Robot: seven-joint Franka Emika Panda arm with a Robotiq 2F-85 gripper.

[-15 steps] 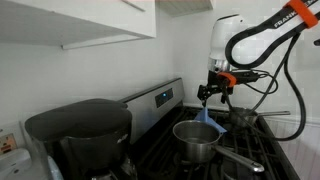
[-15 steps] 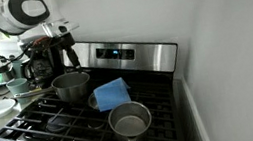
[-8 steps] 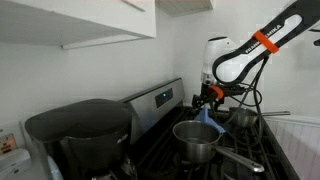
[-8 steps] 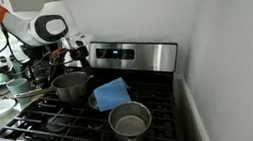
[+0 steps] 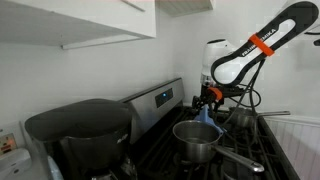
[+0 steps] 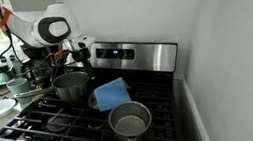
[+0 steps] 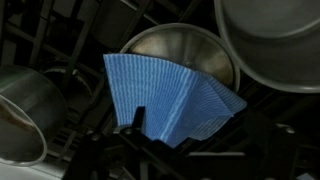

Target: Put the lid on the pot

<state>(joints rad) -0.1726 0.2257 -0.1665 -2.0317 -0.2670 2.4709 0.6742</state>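
Observation:
Next, my gripper moves down onto the raised fold of the light-blue cloth (image 6: 112, 93) (image 7: 184, 100) below it, because that fold offers the open fingers something to pinch.
There is a light-blue floppy cloth (image 6: 112, 93) that lies on the stove grates between the two steel vessels. It also shows in an exterior view (image 5: 207, 126) and in the wrist view (image 7: 165, 100), where it partly covers a round shiny steel disc (image 7: 185, 50). The pot (image 6: 71, 86) stands beside the cloth, uncovered and upright, with its long handle visible in an exterior view (image 5: 195, 138). My gripper (image 6: 80, 55) hangs just above the cloth's back edge (image 5: 207, 100). It holds nothing and its fingers look apart (image 7: 175, 140).
A smaller steel saucepan (image 6: 129, 121) sits at the stove's front, also visible in an exterior view (image 5: 243, 118). A big black appliance (image 5: 80, 130) stands on the counter beside the stove. The control panel (image 6: 124, 54) and the wall rise right behind the gripper. Wrist view edges show two steel vessels (image 7: 270, 40) (image 7: 20, 110).
Over the last second the arm swung in and lowered the gripper toward the cloth near the stove's back. In the last half second it barely moved. The cloth and pots have not moved.

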